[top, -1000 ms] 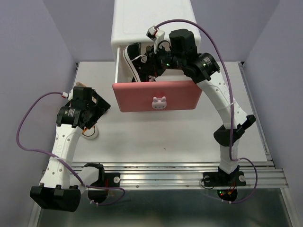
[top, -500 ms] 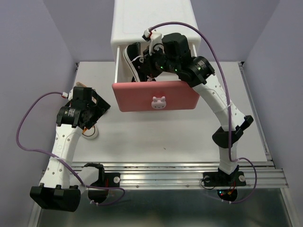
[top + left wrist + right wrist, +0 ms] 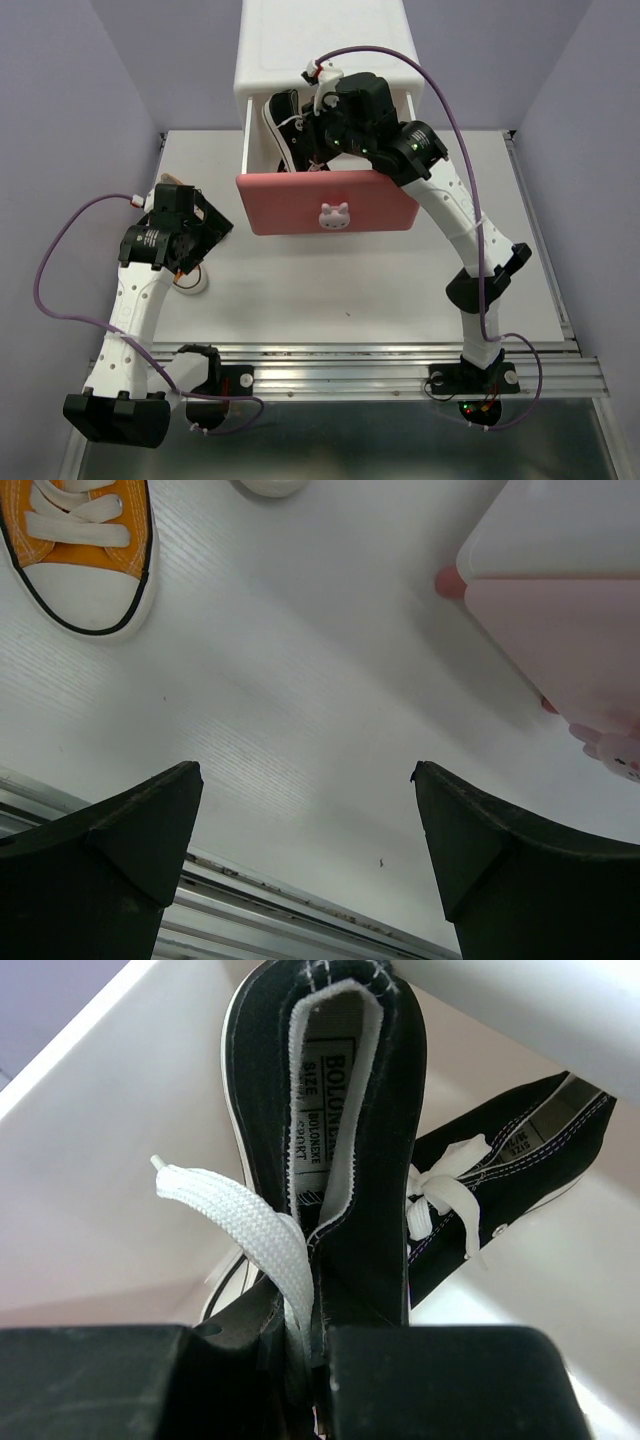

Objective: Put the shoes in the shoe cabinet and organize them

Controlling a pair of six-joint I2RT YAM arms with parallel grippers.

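My right gripper should shift the held sneaker to the right in the top view, over the drawer's bare bottom, because the second sneaker occupies the other side of the drawer.
The white shoe cabinet (image 3: 325, 45) stands at the back with its deeper pink upper drawer (image 3: 330, 205) pulled open. My right gripper (image 3: 322, 135) reaches into that drawer, shut on the collar and lace of a black sneaker (image 3: 281, 128). In the right wrist view this gripper (image 3: 315, 1345) holds that sneaker (image 3: 340, 1120) heel up, beside a second black sneaker (image 3: 515, 1165) lying in the drawer. My left gripper (image 3: 203, 232) is open and empty above an orange sneaker (image 3: 187, 281). The left wrist view shows this gripper (image 3: 305, 860), the orange toe (image 3: 85, 540) and the cabinet's pale pink lower front (image 3: 570, 640).
A second white sole edge (image 3: 270, 485) shows at the top of the left wrist view. A metal rail (image 3: 340, 360) runs along the table's near edge. Lilac walls stand on both sides and behind the cabinet.
My right gripper has moved left and deeper into the open drawer with the black sneaker. The left arm has not moved.
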